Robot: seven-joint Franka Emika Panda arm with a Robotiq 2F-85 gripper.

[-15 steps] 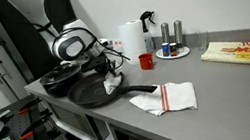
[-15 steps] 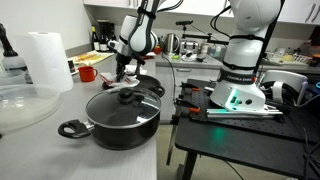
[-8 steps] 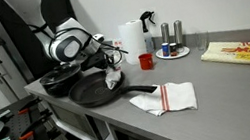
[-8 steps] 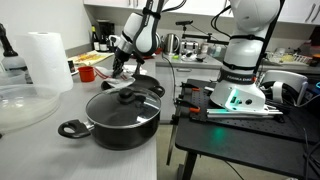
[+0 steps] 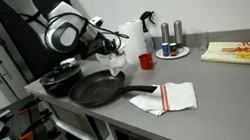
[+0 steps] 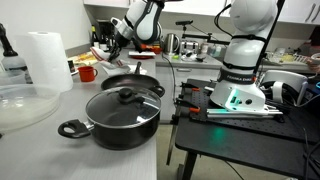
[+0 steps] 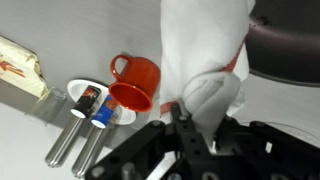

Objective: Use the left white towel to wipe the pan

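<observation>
I need to move my gripper away from the pan (image 5: 103, 88) next, then down to the open counter between red cup and striped towel to release the towel.
My gripper (image 5: 110, 50) is shut on a white towel (image 5: 116, 61) and holds it in the air above the far edge of the black frying pan (image 5: 103, 88). The towel hangs from the jaws, clear of the pan. In the wrist view the towel (image 7: 205, 45) bunches between my fingers (image 7: 195, 120), and the pan's rim (image 7: 290, 60) shows at the right. In an exterior view the gripper (image 6: 114, 52) is raised above the pan (image 6: 135, 83).
A second white towel with red stripes (image 5: 167, 97) lies on the counter near the pan's handle. A lidded black pot (image 6: 122, 115) stands beside the pan. A red cup (image 7: 137, 82), shakers (image 7: 80, 125) and a paper towel roll (image 5: 133, 36) stand behind.
My gripper has risen from the pan's surface, taking the white towel up and towards the back of the counter. The pan has stayed in place.
</observation>
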